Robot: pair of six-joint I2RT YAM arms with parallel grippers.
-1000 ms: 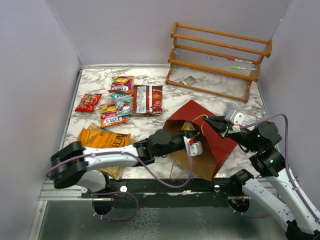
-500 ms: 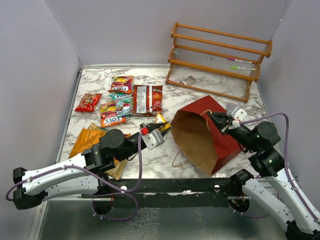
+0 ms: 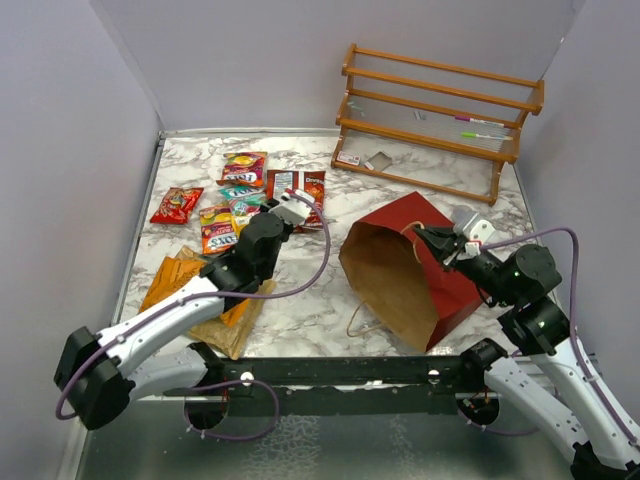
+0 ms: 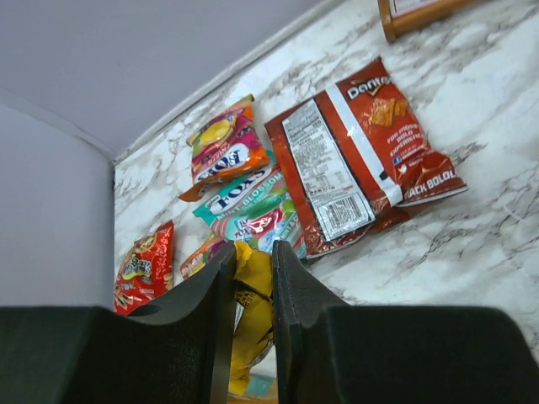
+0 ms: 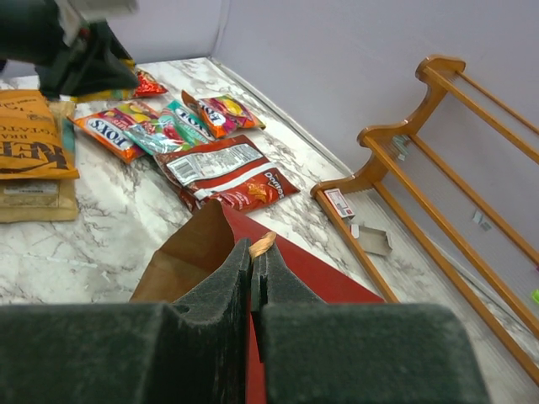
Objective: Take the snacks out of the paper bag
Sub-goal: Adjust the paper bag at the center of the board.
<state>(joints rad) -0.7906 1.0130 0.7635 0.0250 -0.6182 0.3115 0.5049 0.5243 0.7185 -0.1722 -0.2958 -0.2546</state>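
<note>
My left gripper will next carry the yellow packet down toward the marble [image 3: 292,247] [image 4: 367,268], to the spot beside the near edge of the red Doritos bag.
The paper bag [image 3: 440,262] lies on its side, red outside, its brown mouth [image 3: 385,275] facing left. My right gripper [image 3: 422,238] is shut on the bag's twisted handle [image 5: 221,220] [image 5: 263,244], with a bit of it poking past the tips. My left gripper [image 3: 292,208] hovers over the pile of snacks at the back left, shut on a yellow packet [image 4: 253,295]. Below it lie a red Doritos bag [image 4: 362,160], Fox's packets [image 4: 244,189] and a small red packet [image 3: 176,204]. The orange chip bag [image 3: 188,278] lies partly under my left arm.
An orange wooden rack [image 3: 440,110] stands at the back right with small white cards [image 3: 349,158] at its foot. Grey walls close in the marble table [image 3: 300,300] on the left and at the back.
My left arm came out of the bag's mouth and swung left and back to the snack pile, carrying the yellow packet. The right gripper kept hold of the bag's handle.
</note>
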